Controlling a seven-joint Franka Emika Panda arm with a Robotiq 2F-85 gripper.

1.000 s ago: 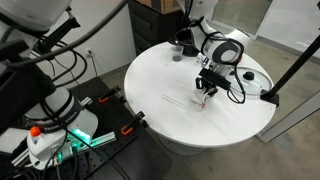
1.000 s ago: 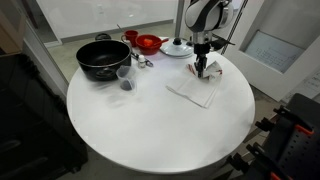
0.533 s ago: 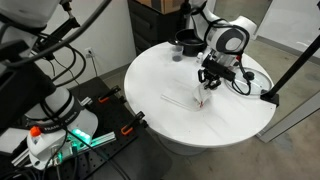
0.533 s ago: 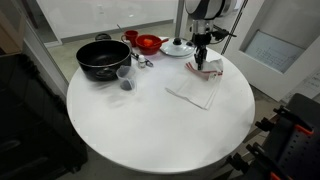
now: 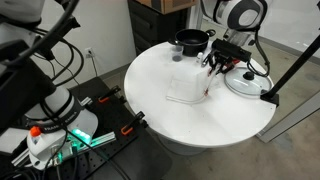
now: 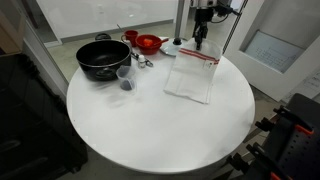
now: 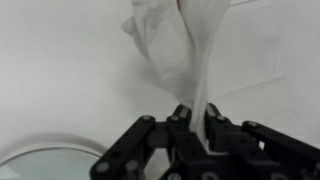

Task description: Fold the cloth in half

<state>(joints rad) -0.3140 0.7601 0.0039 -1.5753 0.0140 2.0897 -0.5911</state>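
I need to move the raised edge back and down next, away from the lid, then over the lying part [image 5: 184, 90].
The cloth [image 6: 192, 76] is a thin white towel with a narrow red stripe near its raised edge. One edge is lifted off the round white table [image 6: 140, 130] and the rest slopes down onto it. It also shows in an exterior view [image 5: 194, 86]. My gripper [image 6: 198, 44] is shut on the cloth's raised edge, seen too in an exterior view [image 5: 212, 63]. In the wrist view the cloth [image 7: 180, 50] runs out from between the shut jaws [image 7: 193, 112].
A black pan [image 6: 102, 58], a clear cup [image 6: 125, 77], a red bowl [image 6: 148, 43] and a glass pan lid [image 6: 178, 47] stand at the table's far side. The lid [image 5: 245, 80] lies close beside the gripper. Cables and equipment are off the table.
My gripper has risen and moved toward the glass lid with the cloth's edge in it. The cloth went from a sheet lying mostly flat on the table to a raised, spread sheet.
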